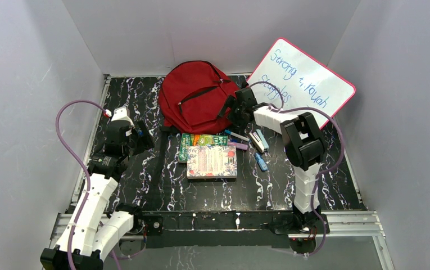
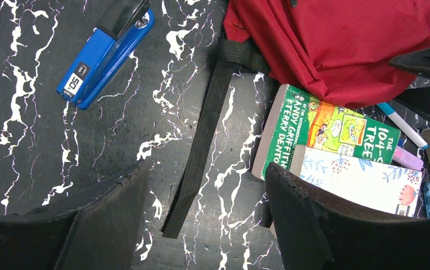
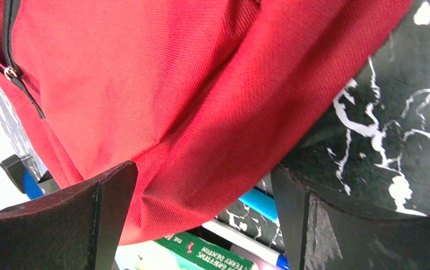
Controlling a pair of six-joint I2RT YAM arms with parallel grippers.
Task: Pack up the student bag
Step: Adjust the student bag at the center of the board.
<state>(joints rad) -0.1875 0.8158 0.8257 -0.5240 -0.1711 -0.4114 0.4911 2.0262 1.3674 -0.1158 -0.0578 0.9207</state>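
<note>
The fabric is already between the wide fingers of my right gripper. They will close next on the red fold at the bag's edge (image 3: 207, 183) near the markers.
The student bag (image 1: 198, 95), a red backpack, lies flat at the back middle of the table with its front pocket zipper (image 3: 10, 56) open. My right gripper (image 1: 230, 110) is open at the bag's right lower edge, and a fold of the red fabric (image 3: 201, 135) lies between its wide jaws (image 3: 204, 174). My left gripper (image 1: 143, 140) hangs open over the table left of the bag. In its wrist view a loose black strap (image 2: 209, 118) runs on the table beneath the gap (image 2: 207, 174).
A green book (image 1: 201, 140) and a floral book (image 1: 212, 162) lie in front of the bag, with markers (image 1: 238, 138), an eraser (image 1: 260, 140) and a blue pen (image 1: 261, 162) to their right. A blue stapler (image 2: 103, 53) lies at the left. A pink-framed whiteboard (image 1: 308, 81) leans at the back right.
</note>
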